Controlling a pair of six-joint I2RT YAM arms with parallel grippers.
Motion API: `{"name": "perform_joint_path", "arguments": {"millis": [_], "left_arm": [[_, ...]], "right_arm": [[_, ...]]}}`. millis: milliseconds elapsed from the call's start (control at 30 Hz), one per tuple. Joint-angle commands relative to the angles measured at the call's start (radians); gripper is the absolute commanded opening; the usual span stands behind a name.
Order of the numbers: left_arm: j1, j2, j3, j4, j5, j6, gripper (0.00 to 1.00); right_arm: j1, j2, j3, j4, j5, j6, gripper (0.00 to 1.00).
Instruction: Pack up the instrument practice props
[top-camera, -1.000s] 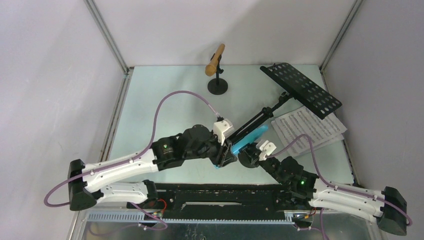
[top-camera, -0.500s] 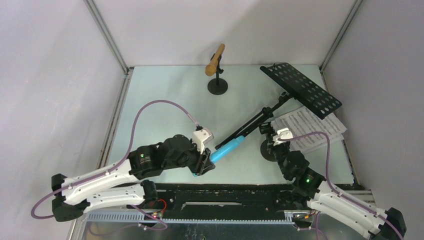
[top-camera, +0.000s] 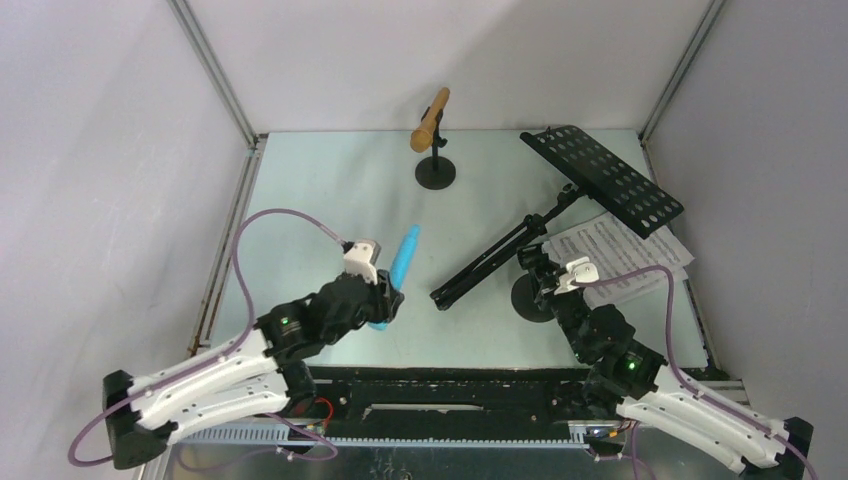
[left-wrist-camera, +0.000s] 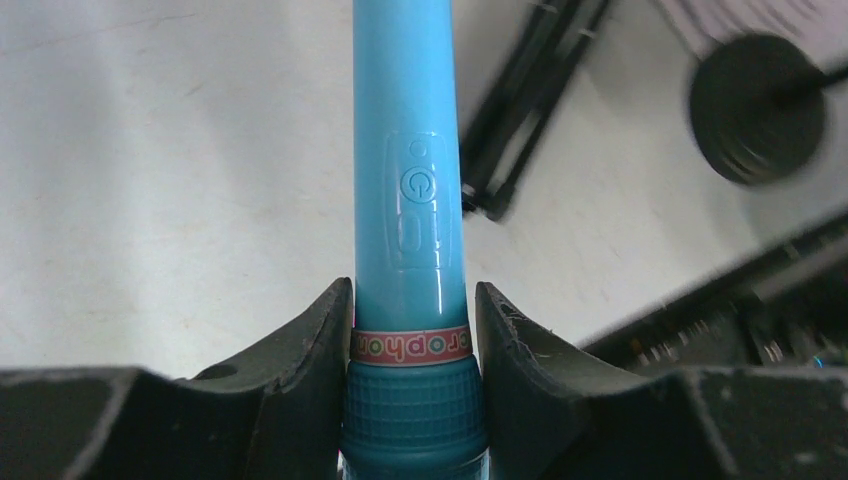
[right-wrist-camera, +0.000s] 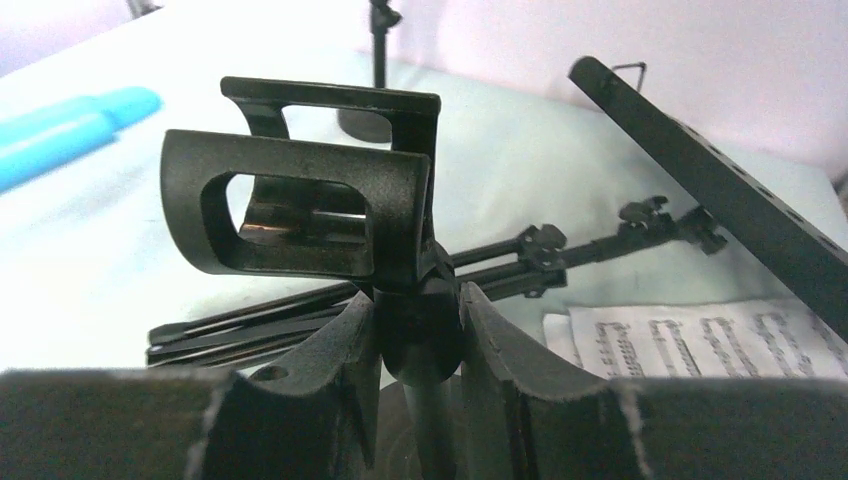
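Note:
The left gripper lowers the microphone onto the table beside the folded legs' near end next, turning the handle to point straight outward, since the table there is bare.
My left gripper (top-camera: 386, 298) (left-wrist-camera: 412, 300) is shut on the light-blue toy microphone (top-camera: 404, 258) (left-wrist-camera: 408, 180) just above its ribbed head, and the handle points away over the table's left half. My right gripper (top-camera: 548, 272) (right-wrist-camera: 418, 300) is shut on the stem of a black round-based clip holder (top-camera: 528, 298) (right-wrist-camera: 300, 200), whose clip is empty. The black music rack lies flat, with its perforated desk (top-camera: 603, 178) (right-wrist-camera: 720, 190) at the back right and its folded legs (top-camera: 495, 262) (right-wrist-camera: 330, 305) toward the middle. White sheet-music pages (top-camera: 620, 258) (right-wrist-camera: 700, 345) lie beside it. The tan microphone (top-camera: 431, 118) sits in the other holder (top-camera: 436, 172) at the back.
Grey walls and metal corner posts (top-camera: 215, 75) close in the table on three sides. A black rail (top-camera: 450, 390) runs along the near edge between the arm bases. Purple cables (top-camera: 270, 215) loop above both arms.
My left gripper has pulled the blue microphone out of the clip holder and carried it left, swinging its handle to point away. My right gripper has shifted the holder slightly right.

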Motion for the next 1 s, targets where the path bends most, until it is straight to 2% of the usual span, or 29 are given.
{"name": "perform_joint_path", "arguments": {"millis": [0,133,300,567,700,767,967], "left_arm": [[0.112,0.12,-0.076,0.197,-0.126,-0.157,0.0],[0.146,0.27,-0.101,0.301,-0.197,-0.182,0.0],[0.149,0.449,-0.1,0.421,-0.198,-0.197,0.0],[0.149,0.575,-0.124,0.503,-0.189,-0.214,0.0],[0.148,0.634,-0.134,0.549,-0.166,-0.213,0.01],[0.147,0.673,-0.132,0.562,-0.15,-0.212,0.06],[0.147,0.731,-0.136,0.58,-0.127,-0.241,0.35]], "right_arm": [[0.062,-0.007,0.081,0.061,-0.01,-0.032,0.0],[0.113,-0.016,0.09,0.076,-0.047,-0.065,0.0],[0.137,-0.007,0.115,0.112,-0.175,-0.08,0.0],[0.139,0.067,0.144,0.235,-0.172,-0.078,0.0],[0.094,0.19,0.21,0.297,-0.163,-0.101,0.0],[0.041,0.277,0.27,0.282,-0.188,-0.096,0.0],[-0.181,0.492,0.387,0.335,-0.308,0.039,0.0]]}}
